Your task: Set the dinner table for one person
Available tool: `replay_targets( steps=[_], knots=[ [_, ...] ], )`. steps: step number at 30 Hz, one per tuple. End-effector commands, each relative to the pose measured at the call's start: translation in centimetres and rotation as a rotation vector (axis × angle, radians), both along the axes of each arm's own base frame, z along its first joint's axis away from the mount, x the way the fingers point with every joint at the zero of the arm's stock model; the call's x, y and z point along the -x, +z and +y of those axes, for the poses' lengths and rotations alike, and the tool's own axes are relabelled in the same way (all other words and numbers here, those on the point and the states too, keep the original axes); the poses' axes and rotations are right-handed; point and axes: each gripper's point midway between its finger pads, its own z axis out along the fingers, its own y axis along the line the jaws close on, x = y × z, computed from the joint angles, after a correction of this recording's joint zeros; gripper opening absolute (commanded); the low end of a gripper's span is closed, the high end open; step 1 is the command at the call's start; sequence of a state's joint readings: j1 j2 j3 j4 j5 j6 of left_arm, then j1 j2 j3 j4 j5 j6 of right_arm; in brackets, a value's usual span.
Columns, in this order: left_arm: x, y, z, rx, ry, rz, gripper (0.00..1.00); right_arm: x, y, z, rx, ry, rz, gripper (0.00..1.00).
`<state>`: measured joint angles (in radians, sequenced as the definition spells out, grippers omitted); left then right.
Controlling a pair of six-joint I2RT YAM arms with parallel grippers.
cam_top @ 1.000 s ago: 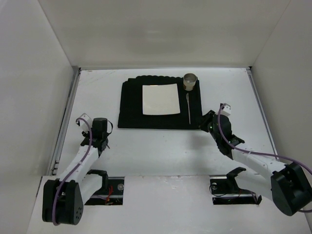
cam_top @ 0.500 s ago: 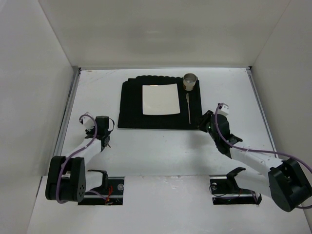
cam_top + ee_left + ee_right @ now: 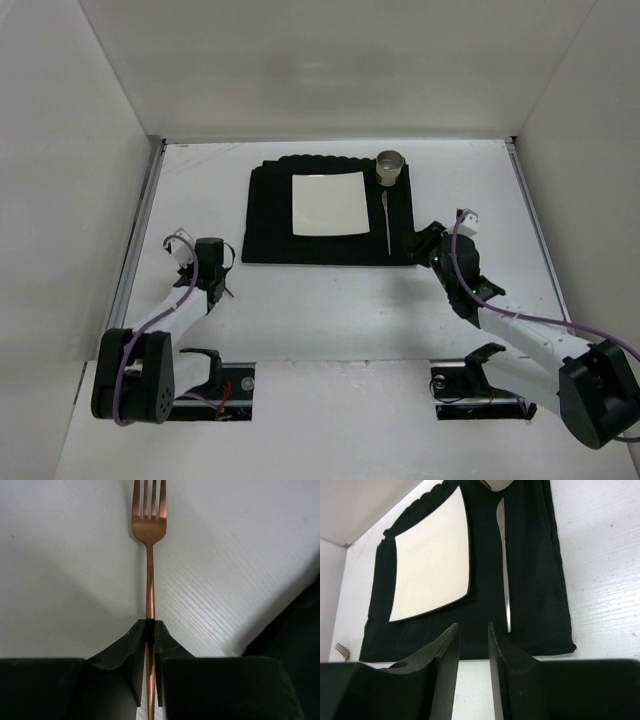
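Observation:
The knife already takes the opposite side of the plate, so my left gripper will next carry the fork outward to the bare part [image 3: 268, 213] of the mat beside the plate and release it there.
The white dinner table [image 3: 330, 300] holds a black cloth mat [image 3: 268, 215] with a square white plate [image 3: 329, 204], a silver knife [image 3: 386, 222] to the plate's right and a metal cup [image 3: 389, 167] at the mat's far right corner. My left gripper [image 3: 214, 284] is left of the mat's near corner. In the left wrist view it [image 3: 150, 625] is shut on the handle of a copper fork [image 3: 148, 530], tines pointing away, low over the table. My right gripper [image 3: 428, 240] is at the mat's near right corner, open and empty [image 3: 472, 627], facing plate [image 3: 432, 560] and knife [image 3: 505, 570].
White walls border the table at left, back and right. The arm mounts and cables [image 3: 225, 385] sit at the near edge. The fork's tines also show at the lower left of the right wrist view [image 3: 341, 651].
The left arm's elbow has moved away from the near edge while its gripper stays near the same spot with the fork. The right gripper has shifted slightly right and away, along the mat's right edge.

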<state>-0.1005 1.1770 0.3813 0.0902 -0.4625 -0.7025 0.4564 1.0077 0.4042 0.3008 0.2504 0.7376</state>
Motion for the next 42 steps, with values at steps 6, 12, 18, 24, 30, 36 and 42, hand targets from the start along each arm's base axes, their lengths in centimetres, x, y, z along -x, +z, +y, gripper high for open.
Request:
replay_targets(
  steps=[6, 12, 18, 24, 30, 36, 42],
  knots=[
    [-1.9, 8.8, -3.1, -0.067, -0.109, -0.203, 0.01, -0.8, 1.3, 0.0, -0.017, -0.015, -0.051, 0.47],
    [-4.7, 11.9, -8.6, -0.092, -0.299, -0.227, 0.02, -0.9, 1.3, -0.2, -0.013, -0.025, -0.052, 0.54],
    [-9.4, 11.7, -13.8, -0.112, -0.495, -0.173, 0.03, -1.0, 1.4, -0.3, -0.005, -0.03, -0.059, 0.58],
    [-13.3, 9.2, -17.5, -0.13, -0.666, -0.055, 0.03, -0.7, 1.7, -0.3, -0.007, -0.028, -0.068, 0.59],
    [-14.2, 7.0, -18.5, -0.231, -0.76, 0.061, 0.02, -0.7, 2.0, -0.2, -0.009, -0.024, -0.073, 0.59],
    [-14.6, 5.7, -17.7, -0.266, -0.773, 0.113, 0.02, -0.8, 1.6, 0.2, -0.003, -0.014, -0.062, 0.59],
    [-15.1, 5.1, -16.5, -0.283, -0.746, 0.135, 0.02, -0.8, 1.5, 0.5, 0.001, -0.004, -0.06, 0.59]
  ],
)
